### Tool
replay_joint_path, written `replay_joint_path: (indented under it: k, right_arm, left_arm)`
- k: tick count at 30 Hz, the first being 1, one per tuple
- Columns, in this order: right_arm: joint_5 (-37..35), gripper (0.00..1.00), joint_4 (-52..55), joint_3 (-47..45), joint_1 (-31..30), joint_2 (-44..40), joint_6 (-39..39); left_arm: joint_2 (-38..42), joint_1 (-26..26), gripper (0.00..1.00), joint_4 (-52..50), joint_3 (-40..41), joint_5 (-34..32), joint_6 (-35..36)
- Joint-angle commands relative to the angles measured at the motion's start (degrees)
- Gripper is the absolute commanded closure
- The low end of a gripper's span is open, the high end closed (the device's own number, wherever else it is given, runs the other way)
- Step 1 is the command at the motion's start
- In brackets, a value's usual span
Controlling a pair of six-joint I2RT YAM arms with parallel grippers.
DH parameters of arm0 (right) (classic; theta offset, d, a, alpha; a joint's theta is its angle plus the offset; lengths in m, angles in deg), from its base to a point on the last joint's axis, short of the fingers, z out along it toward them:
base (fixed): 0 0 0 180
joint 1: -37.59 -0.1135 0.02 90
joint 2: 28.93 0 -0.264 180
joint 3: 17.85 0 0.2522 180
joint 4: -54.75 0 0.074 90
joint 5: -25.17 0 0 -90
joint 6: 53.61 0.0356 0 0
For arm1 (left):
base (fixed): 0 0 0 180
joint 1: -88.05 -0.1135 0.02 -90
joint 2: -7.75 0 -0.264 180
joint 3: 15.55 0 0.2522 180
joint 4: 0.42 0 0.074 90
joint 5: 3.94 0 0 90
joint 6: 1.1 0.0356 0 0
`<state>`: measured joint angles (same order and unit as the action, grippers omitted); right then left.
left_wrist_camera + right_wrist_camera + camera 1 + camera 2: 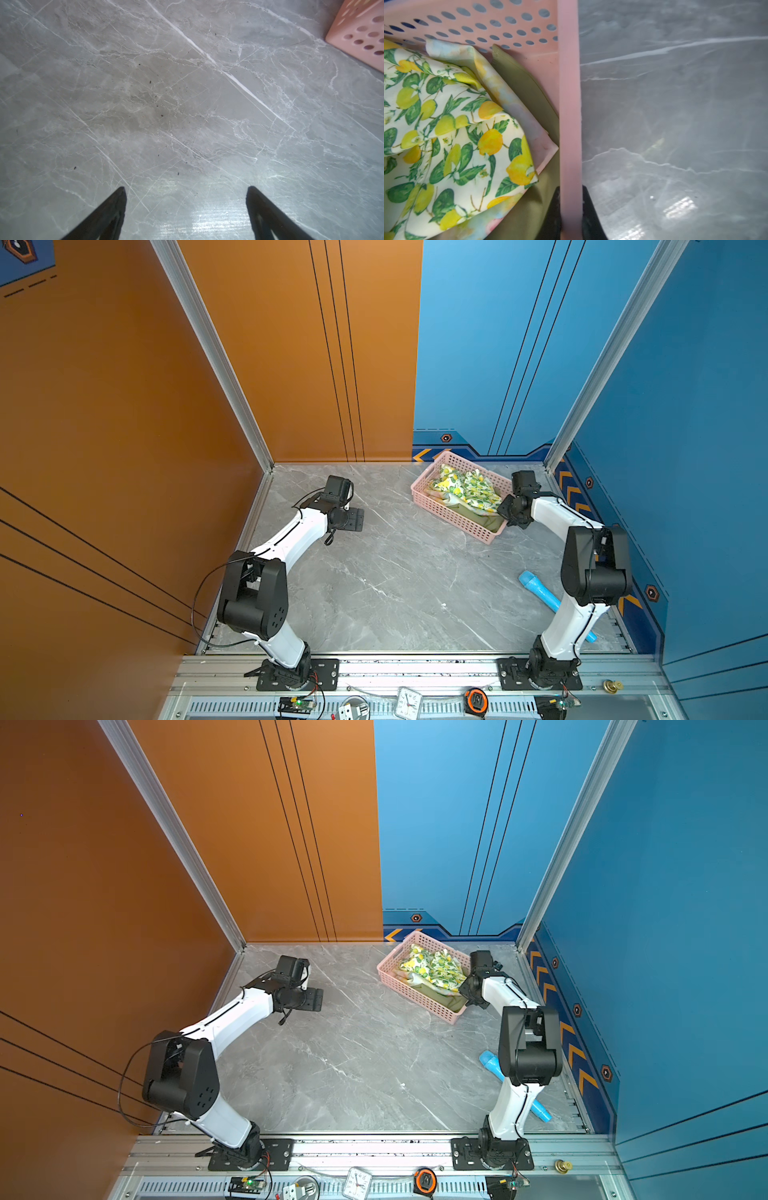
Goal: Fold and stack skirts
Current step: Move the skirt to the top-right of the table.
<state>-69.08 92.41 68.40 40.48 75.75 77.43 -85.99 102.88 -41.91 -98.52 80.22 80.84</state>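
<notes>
I need to drag the basket (453, 522) with my right gripper next, toward the blue side and slightly back onto the bare table, and release it there, because it reaches the middle of the table.
Three skirts lie in a pink perforated basket (453, 522) (419, 997) at the back right of the table. The lemon-print skirt (469, 489) (434, 967) (446, 124) is on top. Under it is the pastel skirt (512, 99), and the olive green skirt (527, 85) is at the bottom. My right gripper (570, 189) (505, 510) is shut on the basket's side wall (570, 104), one finger inside against the olive cloth and one outside. My left gripper (186, 189) (353, 519) is open over bare table at the back left, holding nothing.
A blue cylinder (540, 591) (490, 1063) lies on the marble table beside the right arm's base. Orange and blue walls close in the back and both sides. A clock (409, 701) and a tape measure (476, 699) sit on the front rail.
</notes>
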Motion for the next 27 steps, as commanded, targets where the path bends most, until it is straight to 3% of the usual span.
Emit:
replay_joint_path:
  k: [1, 6, 15, 17, 21, 24, 27]
  right_arm:
    - [-2.33, 1.00, -3.70, -3.05, 4.86, -4.08, 7.52]
    - [-4.78, 0.99, -5.38, -6.27, 9.49, -6.88, 12.16]
    - [-9.69, 0.95, -8.95, -11.67, 12.35, -9.81, 21.70]
    - [-8.91, 0.87, -8.99, -11.16, 12.58, -9.33, 21.79]
    - [-7.06, 0.54, -8.85, -10.67, 13.22, -9.31, 20.32]
    - [-7.00, 0.42, -6.64, -10.07, 13.31, -10.16, 16.81]
    - [-7.23, 0.37, -5.39, -10.78, 13.26, -12.26, 12.50]
  left_arm:
    - [-0.51, 0.80, 0.09, -1.38, -1.83, 1.01, -0.30]
    - [-0.01, 1.62, 0.09, -1.44, -1.84, 1.05, -0.30]
    - [0.24, 2.61, 0.08, -1.41, -1.89, 1.21, -0.30]
    - [0.22, 2.74, 0.08, -1.37, -1.95, 1.21, -0.30]
    - [0.39, 2.87, 0.08, -1.37, -1.99, 1.82, -0.54]
    - [0.38, 2.95, 0.08, -1.37, -2.12, 2.38, -0.69]
    - [0.35, 3.15, 0.08, -1.37, -2.21, 2.94, -0.80]
